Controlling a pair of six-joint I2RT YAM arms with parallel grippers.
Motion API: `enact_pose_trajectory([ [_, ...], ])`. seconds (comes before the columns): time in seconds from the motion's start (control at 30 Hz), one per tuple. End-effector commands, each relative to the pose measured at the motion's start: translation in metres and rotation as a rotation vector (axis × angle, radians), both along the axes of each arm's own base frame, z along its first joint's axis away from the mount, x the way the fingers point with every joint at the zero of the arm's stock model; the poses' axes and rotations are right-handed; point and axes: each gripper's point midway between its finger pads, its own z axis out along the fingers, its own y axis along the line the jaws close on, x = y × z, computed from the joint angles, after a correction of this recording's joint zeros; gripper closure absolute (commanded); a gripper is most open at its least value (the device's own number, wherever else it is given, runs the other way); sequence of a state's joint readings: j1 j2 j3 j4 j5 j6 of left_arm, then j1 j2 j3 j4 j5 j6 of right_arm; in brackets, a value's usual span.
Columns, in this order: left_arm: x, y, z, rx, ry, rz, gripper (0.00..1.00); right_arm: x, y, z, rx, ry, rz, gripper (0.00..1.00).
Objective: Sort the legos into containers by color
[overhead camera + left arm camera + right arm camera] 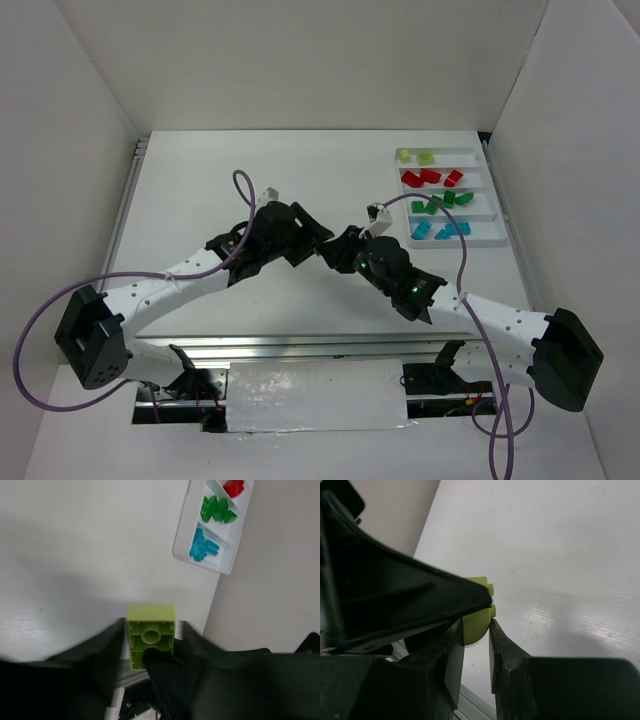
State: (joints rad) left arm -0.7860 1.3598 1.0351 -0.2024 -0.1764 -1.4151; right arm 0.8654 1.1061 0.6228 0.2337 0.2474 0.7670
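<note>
I will move my right gripper outward and to the right in the top view, over the tray's yellow-green section [446, 159], and let go of the lego there, because its colour matches.
My left gripper [322, 240] and right gripper [347, 252] meet tip to tip above the table's middle. A pale yellow-green lego [150, 630] sits between my left fingers, with one right finger [165, 680] overlapping its lower end. In the right wrist view the same lego [476, 625] is pinched between my right fingers, and a left finger [395, 600] lies across its top. The lego is hidden in the top view. The white tray [482, 157] at the back right holds yellow-green legos [416, 157], red legos [430, 178], green legos [440, 202] and cyan legos [442, 230], one colour per compartment.
The tray [182, 540] shows at the upper right of the left wrist view with cyan [202, 547], green [217, 510] and red [233, 486] legos. White walls enclose the table on three sides. A cable [240, 190] loops above the left arm.
</note>
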Motion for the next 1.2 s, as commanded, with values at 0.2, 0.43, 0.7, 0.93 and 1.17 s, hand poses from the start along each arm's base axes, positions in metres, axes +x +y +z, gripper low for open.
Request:
enact_pose_trajectory([
  [0.2,-0.01,-0.02,0.045,-0.093,-0.072,-0.082,0.0,-0.006,0.008,0.032,0.087,-0.117,0.062,1.0],
  [0.43,0.0,0.011,0.056,0.047,-0.112,0.023,0.01,0.011,0.0,0.012,0.017,-0.032,-0.013,1.0],
  [0.7,0.016,0.11,0.072,0.178,-0.145,0.267,0.0,0.06,-0.061,0.005,0.037,0.037,-0.212,1.0],
  [0.93,-0.004,0.176,0.108,0.327,-0.294,0.28,0.0,0.171,-0.18,-0.002,0.008,0.142,-0.543,1.0],
  [1.17,-0.041,0.191,0.121,0.626,-0.38,-0.057,0.01,0.277,-0.291,-0.035,0.05,0.391,-0.801,1.0],
])
